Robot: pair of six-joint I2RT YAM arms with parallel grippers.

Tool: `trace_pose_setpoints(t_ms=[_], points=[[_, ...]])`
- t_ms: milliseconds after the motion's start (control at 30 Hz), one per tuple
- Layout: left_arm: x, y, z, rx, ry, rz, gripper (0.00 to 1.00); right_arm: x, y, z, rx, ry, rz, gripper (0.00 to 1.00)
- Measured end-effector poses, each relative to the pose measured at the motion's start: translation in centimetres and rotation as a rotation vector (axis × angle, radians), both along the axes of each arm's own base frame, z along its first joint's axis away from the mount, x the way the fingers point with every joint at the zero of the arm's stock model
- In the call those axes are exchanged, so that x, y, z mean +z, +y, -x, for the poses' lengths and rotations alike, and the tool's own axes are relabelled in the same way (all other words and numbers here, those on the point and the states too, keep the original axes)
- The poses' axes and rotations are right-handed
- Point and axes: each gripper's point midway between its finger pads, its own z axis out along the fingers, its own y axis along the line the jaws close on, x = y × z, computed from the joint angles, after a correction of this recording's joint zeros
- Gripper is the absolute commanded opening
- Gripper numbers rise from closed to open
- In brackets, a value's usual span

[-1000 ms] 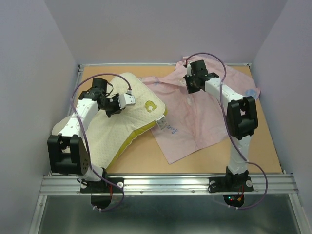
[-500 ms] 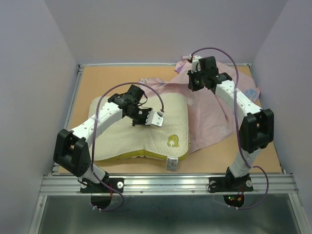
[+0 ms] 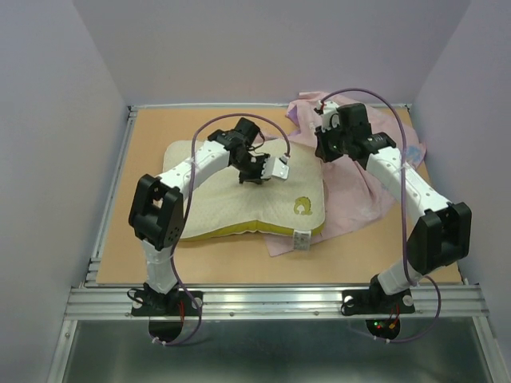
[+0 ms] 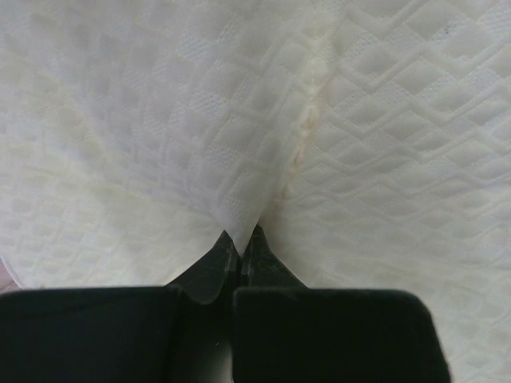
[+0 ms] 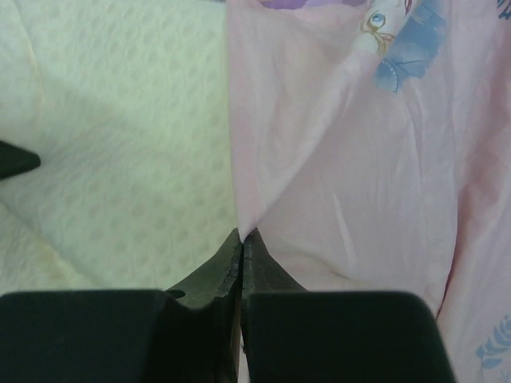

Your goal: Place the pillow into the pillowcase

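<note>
The pillow's end is held up over the pillowcase, so next my left gripper needs to lower and shift outward, settling the pinched fold of the pillow before releasing it.
The cream-white pillow with a yellow side band and a yellow logo lies mid-table, its right end over the pale pink pillowcase. My left gripper is above the pillow's far right part. In the left wrist view it is shut on a pinched ridge of the pillow's quilted cover. My right gripper is at the pillowcase's left edge by the pillow's far right corner. In the right wrist view it is shut on a fold of the pillowcase, with the pillow just left of it.
The pillowcase bunches up against the back right corner, with a printed patch showing at the right edge. Bare wooden tabletop shows left of the pillow and along the front. A metal rail runs along the near edge.
The left arm has dragged the pillow from the left side to the right and back, onto the pillowcase. The right gripper has moved up and across, still gripping the pillowcase edge.
</note>
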Motion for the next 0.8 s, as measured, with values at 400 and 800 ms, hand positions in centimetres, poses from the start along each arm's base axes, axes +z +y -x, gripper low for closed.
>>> trace_pose_setpoints(t_ms=[400,800], points=[[3.8,0.4,-6.3,0.253,-0.059,0.082,0.0,-1.1,-0.5,1.1,0.013,0.021,0.023,0.01],[-2.2,-1.0,-9.3,0.753,-0.05,0.112,0.0,-4.0,0.0,0.5,-0.001,0.105,0.02,0.1]])
